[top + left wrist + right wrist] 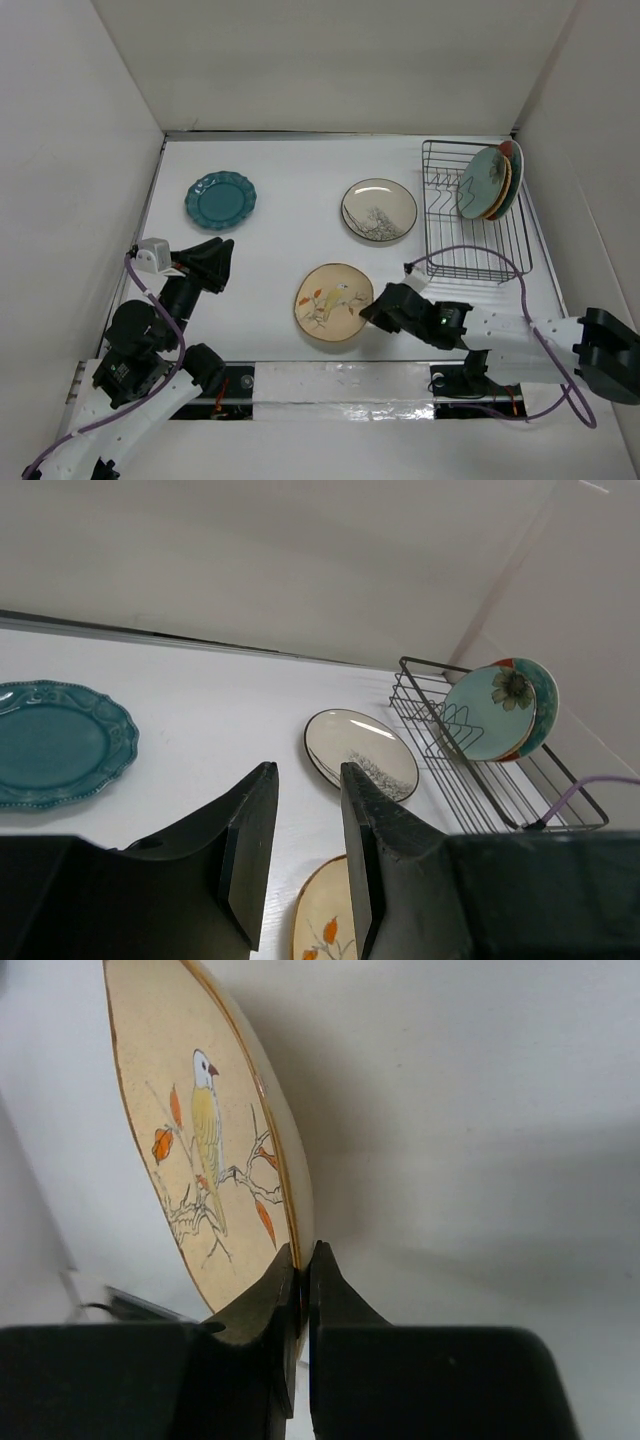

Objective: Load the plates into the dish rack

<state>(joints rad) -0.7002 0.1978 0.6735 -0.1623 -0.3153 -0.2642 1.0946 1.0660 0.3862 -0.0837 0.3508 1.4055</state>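
Next, my right gripper rises outward to the rack's far end, turning, then brings the plate down there, as the wire slots beside the pale teal plate (455,190) are empty.
My right gripper (368,310) is shut on the rim of the beige bird plate (333,302), near the table's front middle; the wrist view shows the plate's edge (215,1130) pinched between the fingers. My left gripper (214,266) is open and empty at the left. The scalloped dark teal plate (220,199) lies at the back left. The cream plate with black branches (379,209) lies left of the black wire dish rack (474,255). In the rack's far end stand the pale teal floral plate and a darker teal plate (483,181) with some red behind it.
White walls enclose the table on three sides. A purple cable (480,255) loops from my right arm over the rack's near end. The rack also shows in the left wrist view (500,780).
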